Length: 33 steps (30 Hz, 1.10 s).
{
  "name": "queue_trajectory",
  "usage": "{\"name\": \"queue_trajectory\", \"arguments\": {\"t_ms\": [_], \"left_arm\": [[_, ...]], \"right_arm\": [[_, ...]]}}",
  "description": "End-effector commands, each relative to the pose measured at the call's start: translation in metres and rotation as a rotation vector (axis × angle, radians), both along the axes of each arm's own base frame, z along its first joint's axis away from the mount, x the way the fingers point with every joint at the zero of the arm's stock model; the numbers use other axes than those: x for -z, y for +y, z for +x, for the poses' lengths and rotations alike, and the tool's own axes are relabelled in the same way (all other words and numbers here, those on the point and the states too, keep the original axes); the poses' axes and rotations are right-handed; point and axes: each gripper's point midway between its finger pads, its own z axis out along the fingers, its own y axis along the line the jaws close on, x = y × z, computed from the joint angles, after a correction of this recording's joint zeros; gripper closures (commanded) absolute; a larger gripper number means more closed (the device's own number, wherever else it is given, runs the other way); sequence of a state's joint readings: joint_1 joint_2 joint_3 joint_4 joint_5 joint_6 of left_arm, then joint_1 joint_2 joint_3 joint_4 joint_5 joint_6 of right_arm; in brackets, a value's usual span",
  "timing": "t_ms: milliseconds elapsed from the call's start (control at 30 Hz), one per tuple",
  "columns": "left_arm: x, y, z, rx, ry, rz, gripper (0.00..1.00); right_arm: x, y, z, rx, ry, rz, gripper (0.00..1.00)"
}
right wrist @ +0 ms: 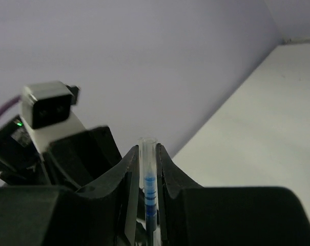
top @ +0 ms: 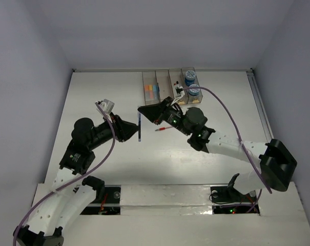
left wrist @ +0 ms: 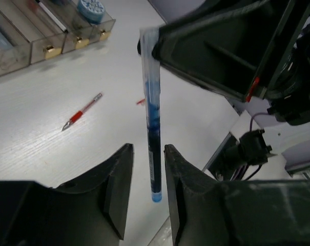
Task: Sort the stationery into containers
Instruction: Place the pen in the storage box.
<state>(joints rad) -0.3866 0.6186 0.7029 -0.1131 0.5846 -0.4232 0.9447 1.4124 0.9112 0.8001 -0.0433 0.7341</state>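
Observation:
My right gripper holds the blue pen and will next carry it outward over the container (top: 165, 84) beside the coloured sticks, then bring it down in, because that container has open room.
A thin blue pen (top: 139, 128) hangs above the table between my two grippers. My right gripper (top: 143, 110) is shut on its clear cap end (right wrist: 148, 154). My left gripper (left wrist: 148, 148) stands slightly open around the pen's lower end (left wrist: 153, 169), with a small gap on each side. A red pen (top: 162, 129) lies on the table just right of the blue one, also seen in the left wrist view (left wrist: 83, 113). The containers (top: 163, 82) stand in a row at the back, holding coloured sticks (top: 152, 91) and two blue-white rolls (top: 194, 90).
The right arm reaches in from the right, over the table in front of the containers. A purple cable (top: 226, 110) arcs above the right side. The containers' brass-coloured front tabs (left wrist: 51, 50) show at top left of the left wrist view.

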Motion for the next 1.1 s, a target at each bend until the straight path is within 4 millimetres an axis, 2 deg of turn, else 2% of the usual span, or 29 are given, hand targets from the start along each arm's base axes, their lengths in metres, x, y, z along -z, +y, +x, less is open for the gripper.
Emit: {"name": "queue_trajectory", "arguments": {"t_ms": [0, 33, 100, 133, 200, 300, 333, 367, 400, 433, 467, 500, 533, 567, 600, 633, 667, 700, 733, 767, 800, 833, 867, 900, 933, 967, 1000, 1033, 1067], "left_arm": [[-0.046, 0.007, 0.018, -0.081, -0.199, -0.095, 0.71], [-0.044, 0.009, 0.017, -0.083, -0.202, -0.090, 0.69], [-0.038, 0.010, 0.015, -0.088, -0.190, -0.076, 0.64], [-0.038, 0.012, 0.015, -0.098, -0.200, -0.069, 0.62], [-0.033, 0.015, 0.014, -0.110, -0.191, -0.052, 0.55], [-0.030, 0.021, 0.014, -0.137, -0.199, -0.026, 0.43], [-0.031, 0.024, 0.016, -0.158, -0.207, -0.022, 0.39], [-0.028, 0.026, 0.016, -0.167, -0.206, -0.005, 0.36], [-0.023, 0.028, 0.015, -0.174, -0.196, 0.007, 0.26], [-0.022, 0.031, 0.015, -0.189, -0.200, 0.013, 0.23], [-0.020, 0.032, 0.015, -0.194, -0.202, 0.019, 0.20], [-0.013, 0.033, 0.015, -0.198, -0.196, 0.027, 0.16], [-0.010, 0.034, 0.016, -0.202, -0.191, 0.029, 0.14], [-0.010, 0.035, 0.016, -0.213, -0.190, 0.032, 0.12], [-0.009, 0.036, 0.016, -0.218, -0.187, 0.039, 0.09], [-0.010, 0.038, 0.016, -0.229, -0.190, 0.038, 0.08], [-0.008, 0.040, 0.016, -0.238, -0.188, 0.039, 0.06], [-0.006, 0.041, 0.016, -0.246, -0.182, 0.042, 0.04], [-0.009, 0.044, 0.015, -0.265, -0.190, 0.034, 0.03], [-0.011, 0.046, 0.014, -0.271, -0.198, 0.028, 0.01], [-0.010, 0.047, 0.014, -0.277, -0.199, 0.028, 0.01], [-0.011, 0.049, 0.014, -0.288, -0.204, 0.025, 0.01], [-0.014, 0.050, 0.012, -0.292, -0.212, 0.019, 0.01], [-0.014, 0.051, 0.012, -0.296, -0.212, 0.019, 0.01], [-0.014, 0.051, 0.012, -0.301, -0.213, 0.019, 0.01], [-0.014, 0.051, 0.013, -0.299, -0.212, 0.020, 0.01], [-0.013, 0.051, 0.013, -0.299, -0.207, 0.021, 0.01], [-0.012, 0.050, 0.013, -0.294, -0.205, 0.023, 0.01], [-0.010, 0.049, 0.014, -0.291, -0.200, 0.027, 0.01]], "right_arm": [[0.007, -0.003, 0.012, -0.048, 0.015, -0.080, 1.00], [-0.007, -0.006, 0.022, -0.030, 0.002, -0.063, 1.00], [-0.009, -0.008, 0.042, -0.005, 0.006, -0.061, 1.00], [-0.019, -0.016, 0.056, 0.015, 0.008, -0.032, 1.00], [-0.018, -0.018, 0.069, 0.015, 0.013, -0.027, 1.00], [-0.018, -0.032, 0.104, 0.084, 0.017, -0.044, 1.00], [-0.005, -0.034, 0.120, 0.107, 0.031, -0.071, 1.00], [0.008, -0.047, 0.141, 0.154, 0.045, -0.118, 1.00], [0.001, -0.053, 0.156, 0.174, 0.030, -0.132, 1.00], [0.029, -0.055, 0.175, 0.197, 0.068, -0.213, 1.00], [0.034, -0.073, 0.197, 0.250, 0.075, -0.236, 1.00], [0.023, -0.079, 0.211, 0.277, 0.050, -0.242, 1.00], [0.025, -0.084, 0.223, 0.296, 0.038, -0.270, 1.00], [0.054, -0.089, 0.242, 0.321, 0.062, -0.361, 1.00], [0.059, -0.098, 0.257, 0.350, 0.059, -0.390, 1.00], [0.048, -0.096, 0.267, 0.359, 0.005, -0.430, 1.00], [0.070, -0.099, 0.285, 0.366, 0.026, -0.478, 1.00], [0.075, -0.104, 0.297, 0.391, 0.027, -0.508, 1.00], [0.064, -0.104, 0.307, 0.408, -0.014, -0.554, 1.00], [0.068, -0.104, 0.316, 0.415, -0.018, -0.583, 1.00], [0.097, -0.106, 0.331, 0.417, 0.017, -0.631, 1.00], [0.105, -0.110, 0.340, 0.418, 0.025, -0.657, 1.00], [0.100, -0.107, 0.345, 0.407, 0.021, -0.683, 1.00], [0.128, -0.103, 0.352, 0.382, 0.056, -0.711, 1.00], [0.137, -0.102, 0.354, 0.370, 0.070, -0.733, 1.00], [0.132, -0.099, 0.358, 0.366, 0.057, -0.727, 1.00], [0.139, -0.097, 0.362, 0.359, 0.064, -0.734, 1.00], [0.166, -0.095, 0.364, 0.338, 0.111, -0.764, 1.00], [0.172, -0.094, 0.365, 0.332, 0.130, -0.767, 1.00]]}}
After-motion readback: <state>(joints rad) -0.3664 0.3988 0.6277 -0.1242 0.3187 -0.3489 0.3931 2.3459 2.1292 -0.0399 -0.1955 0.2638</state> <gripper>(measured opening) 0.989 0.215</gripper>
